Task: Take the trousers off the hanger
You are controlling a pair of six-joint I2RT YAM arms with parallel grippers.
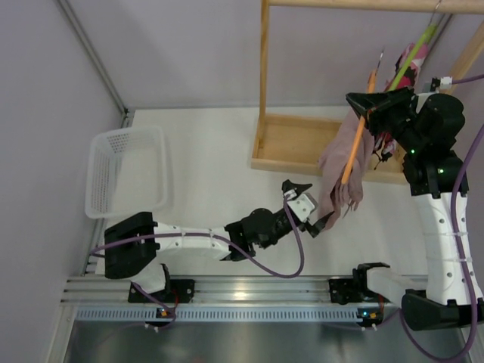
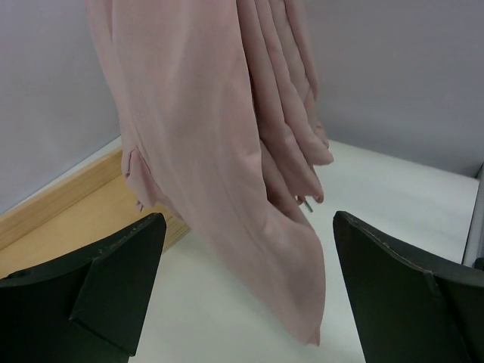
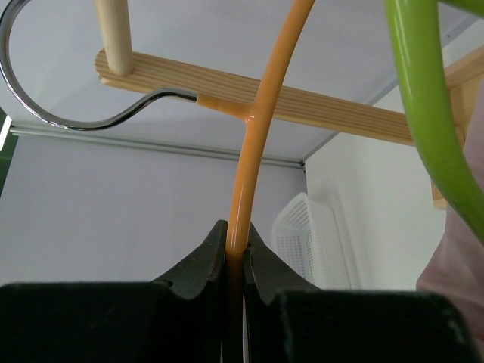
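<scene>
The left gripper moves outward onto the lower end of the dusty-pink trousers next and closes there, because that cloth hangs limp just ahead of its spread fingers.
The dusty-pink trousers (image 1: pixel 344 170) hang limp over the orange hanger (image 1: pixel 354 147) in front of the wooden rack. My right gripper (image 1: pixel 367 107) is shut on the hanger's orange arm; in the right wrist view (image 3: pixel 240 253) the arm (image 3: pixel 261 113) runs up from between the closed fingers to its metal hook (image 3: pixel 45 113). My left gripper (image 1: pixel 314 203) is open beside the trousers' lower end. In the left wrist view (image 2: pixel 246 291) the lower hem of the trousers (image 2: pixel 227 151) hangs between the spread fingers (image 2: pixel 121 280), touching neither.
A white mesh basket (image 1: pixel 128 170) stands at the left of the table. The wooden rack's base (image 1: pixel 295 144) lies behind the trousers. A lime-green hanger (image 1: pixel 412 53) with a red-pink patterned garment (image 1: pixel 417 51) hangs on the rail (image 3: pixel 318 110) to the right.
</scene>
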